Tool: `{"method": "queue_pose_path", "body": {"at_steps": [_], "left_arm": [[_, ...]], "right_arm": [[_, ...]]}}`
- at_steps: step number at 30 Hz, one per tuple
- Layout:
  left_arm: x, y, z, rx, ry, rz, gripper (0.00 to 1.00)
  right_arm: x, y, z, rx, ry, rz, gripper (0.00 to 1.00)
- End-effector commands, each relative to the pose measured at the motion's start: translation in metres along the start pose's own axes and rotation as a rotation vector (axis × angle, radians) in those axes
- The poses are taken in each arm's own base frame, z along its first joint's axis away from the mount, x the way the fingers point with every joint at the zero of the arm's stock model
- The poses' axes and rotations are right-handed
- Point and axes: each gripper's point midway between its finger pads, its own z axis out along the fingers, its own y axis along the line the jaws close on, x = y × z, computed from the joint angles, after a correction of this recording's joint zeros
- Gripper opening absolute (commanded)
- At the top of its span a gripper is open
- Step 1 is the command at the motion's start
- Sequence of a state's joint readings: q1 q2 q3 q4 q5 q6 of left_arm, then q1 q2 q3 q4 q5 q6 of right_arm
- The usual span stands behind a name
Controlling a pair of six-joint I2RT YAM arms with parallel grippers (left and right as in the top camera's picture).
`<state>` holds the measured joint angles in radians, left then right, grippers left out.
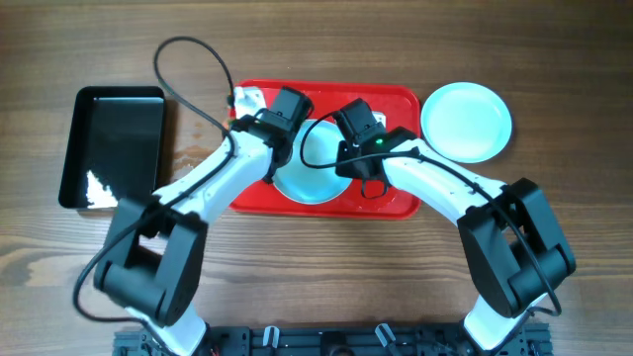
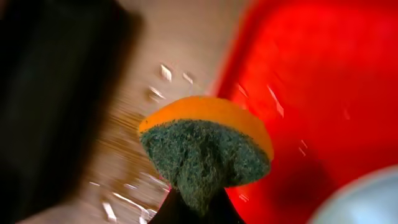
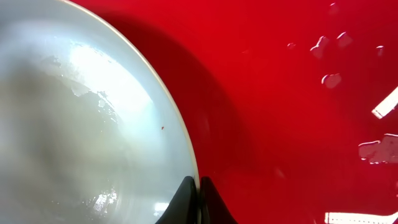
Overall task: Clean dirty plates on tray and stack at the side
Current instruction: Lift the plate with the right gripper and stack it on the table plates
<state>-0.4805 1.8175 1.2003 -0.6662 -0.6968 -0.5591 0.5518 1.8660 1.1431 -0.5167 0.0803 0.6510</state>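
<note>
My right gripper should lift its plate over and lower it onto the other plate [image 1: 466, 122], which is to the gripper's right in the overhead view, because the sponge is out of the way.
The red tray [image 1: 396, 104] lies in the middle of the table. A pale mint plate [image 1: 315, 170] sits on it, tilted; my right gripper [image 3: 199, 186] is shut on its rim [image 3: 180, 124], and the plate is wet with a small brown speck. My left gripper [image 2: 199, 208] is shut on an orange sponge with a green scouring face [image 2: 205, 155], held over the tray's left edge [image 2: 298, 81]. Another plate [image 1: 467, 121] lies on the table right of the tray. The grippers [image 1: 287, 107] [image 1: 358, 124] flank the tilted plate in the overhead view.
A black rectangular tray [image 1: 114, 143] stands at the far left of the wooden table. Water droplets lie on the red tray [image 3: 329, 79] and on the wood by its left edge [image 2: 165, 71]. A black cable loops at the back left [image 1: 188, 59].
</note>
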Motion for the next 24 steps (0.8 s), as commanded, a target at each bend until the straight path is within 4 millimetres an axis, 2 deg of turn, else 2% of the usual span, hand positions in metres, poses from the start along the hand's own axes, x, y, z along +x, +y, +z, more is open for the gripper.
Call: {"method": "queue_pose_path", "body": {"at_steps": [1, 3, 5, 6, 8, 11, 12, 14, 17, 20, 24], "left_arm": [[-0.026, 0.021, -0.026, 0.002, -0.091, -0.074, 0.04], [-0.019, 0.008, -0.031, 0.122, -0.02, -0.089, 0.04], [0.001, -0.009, -0.034, 0.264, 0.114, -0.085, 0.04], [0.014, -0.017, -0.034, 0.329, 0.198, -0.083, 0.04], [0.028, -0.021, -0.034, 0.382, 0.288, -0.086, 0.05], [0.031, -0.018, -0.032, 0.391, 0.323, -0.098, 0.04], [0.03, -0.017, -0.031, 0.391, 0.322, -0.101, 0.04], [0.03, -0.017, -0.031, 0.391, 0.319, -0.104, 0.04], [0.027, -0.019, -0.03, 0.398, 0.309, -0.109, 0.04], [0.021, -0.022, -0.03, 0.411, 0.289, -0.12, 0.04], [0.02, -0.023, -0.03, 0.413, 0.285, -0.121, 0.04]], "right_arm": [[-0.011, -0.006, -0.002, 0.028, -0.025, 0.019, 0.04], [-0.025, -0.006, -0.011, 0.018, -0.05, 0.02, 0.04], [-0.052, -0.007, -0.032, 0.002, -0.115, -0.02, 0.04], [-0.07, -0.013, -0.049, 0.021, -0.166, -0.033, 0.04], [-0.104, -0.033, -0.09, 0.126, -0.287, -0.079, 0.04], [-0.144, -0.059, -0.162, 0.349, -0.506, -0.179, 0.04], [-0.148, -0.063, -0.178, 0.401, -0.551, -0.191, 0.04], [-0.155, -0.071, -0.226, 0.554, -0.671, -0.237, 0.04], [-0.153, -0.065, -0.269, 0.722, -0.757, -0.339, 0.04], [-0.149, -0.057, -0.298, 0.922, -0.777, -0.454, 0.04], [-0.152, -0.047, -0.334, 1.098, -0.812, -0.461, 0.04]]}}
